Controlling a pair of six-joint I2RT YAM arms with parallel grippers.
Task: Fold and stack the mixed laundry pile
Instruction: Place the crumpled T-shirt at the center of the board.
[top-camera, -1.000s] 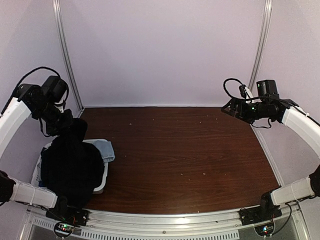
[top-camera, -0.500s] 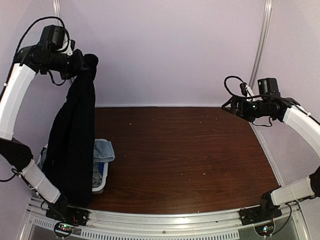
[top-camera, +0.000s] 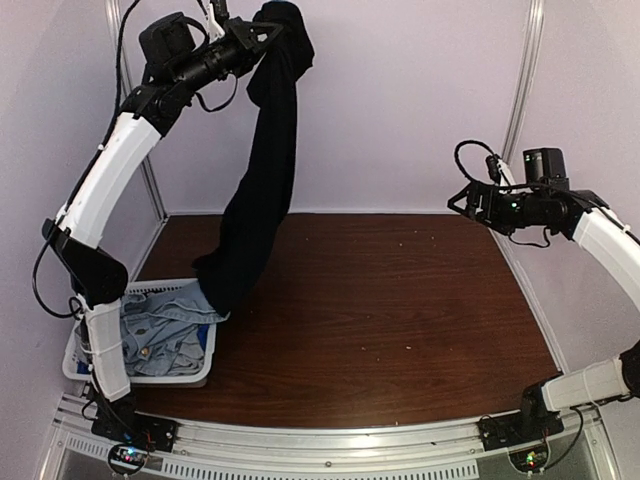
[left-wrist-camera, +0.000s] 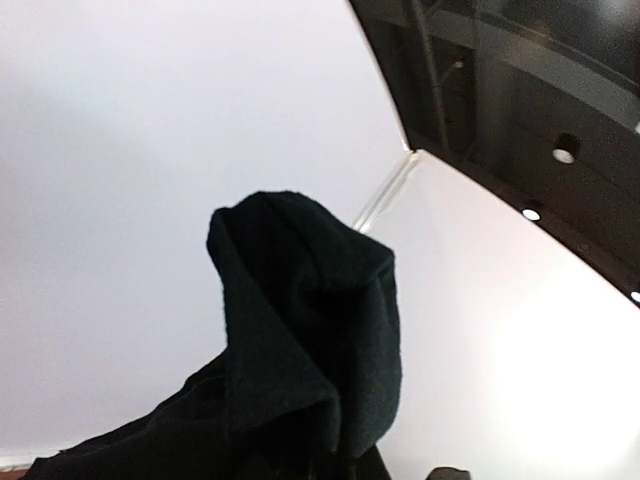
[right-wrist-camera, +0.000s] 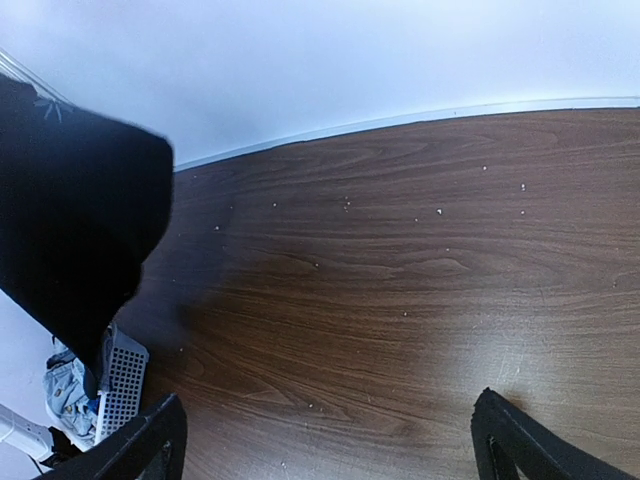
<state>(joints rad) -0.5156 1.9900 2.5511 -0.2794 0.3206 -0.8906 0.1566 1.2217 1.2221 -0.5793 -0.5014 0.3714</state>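
Note:
I will next move my left gripper away from the basket, then down over the bare tabletop to let go of the black shirt, because the shirt's lower end still hangs over the basket.
My left gripper (top-camera: 262, 32) is raised high at the back left, shut on the top of a large black shirt (top-camera: 262, 180). The shirt hangs in a long drape, and its lower end reaches the laundry pile in the basket. In the left wrist view the bunched black shirt (left-wrist-camera: 300, 330) covers my fingers. A light-blue denim piece (top-camera: 160, 325) lies on top of the pile. My right gripper (top-camera: 462, 205) hovers open above the table's right side, with only bare wood between its wide-spread fingertips (right-wrist-camera: 150, 440). The black shirt (right-wrist-camera: 70, 220) also shows at the left in the right wrist view.
A white slatted basket (top-camera: 75, 365) sits at the table's near left corner, with its corner (right-wrist-camera: 125, 380) in the right wrist view. The dark wooden table (top-camera: 400, 300) carries small white specks. Pale walls and metal frame posts (top-camera: 525, 90) close in the back.
My left arm has swung up and rightward, lifting the black shirt almost out of the basket and uncovering the denim piece. The right arm has barely moved.

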